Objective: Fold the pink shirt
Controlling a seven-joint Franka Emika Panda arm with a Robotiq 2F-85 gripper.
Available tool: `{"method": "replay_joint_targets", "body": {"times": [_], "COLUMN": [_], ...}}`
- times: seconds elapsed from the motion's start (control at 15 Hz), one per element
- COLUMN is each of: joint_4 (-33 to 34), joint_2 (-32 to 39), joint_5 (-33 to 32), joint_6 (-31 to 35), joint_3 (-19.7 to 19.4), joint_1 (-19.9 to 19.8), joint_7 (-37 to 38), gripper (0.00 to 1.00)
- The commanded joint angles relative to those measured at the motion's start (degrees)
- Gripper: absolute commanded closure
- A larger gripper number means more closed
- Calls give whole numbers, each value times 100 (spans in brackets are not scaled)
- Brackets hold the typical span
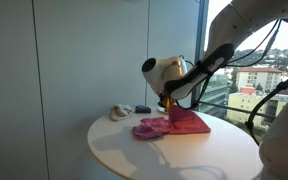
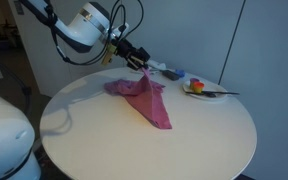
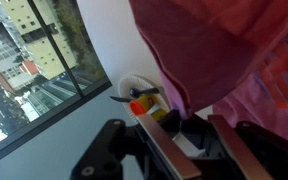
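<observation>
My gripper needs to lower the edge it is holding toward the bunched part of the pink shirt and let go of it there, because the cloth is still hanging above the table.
The pink shirt point(image 1: 174, 123) lies on the round white table point(image 1: 134, 150), with one part lifted. In an exterior view the shirt point(image 2: 144, 97) hangs from my gripper point(image 2: 144, 68), which is shut on its edge a little above the table. In an exterior view the gripper point(image 1: 168, 103) stands at the shirt's far edge. In the wrist view the pink cloth point(image 3: 214, 50) fills the upper right and runs down between the fingers point(image 3: 189, 135).
A white plate point(image 2: 200, 90) with red and yellow items and a dark utensil sits at the table's far side; it also shows in the wrist view point(image 3: 136, 92). A small grey and white object point(image 1: 121, 112) lies near the table's edge. Plain grey panel walls stand behind, with a window to one side.
</observation>
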Motion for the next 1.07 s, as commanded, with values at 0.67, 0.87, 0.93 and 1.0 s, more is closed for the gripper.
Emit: {"method": "replay_joint_targets", "body": {"times": [0.67,0.87,0.93,1.0], "joint_4": [1322,1572,1647,1684], "joint_2": [2161,2307,2350,2362], "joint_5": [-989,-1100,-995,-920], "joint_6": [1239,1148,1145,1168], "joint_3": [-718,-768,-769,-766], "joint_1": [416,430,428,434], "joint_7": [-587,-672,-721,-694], "gripper": [91,92,67,66]}}
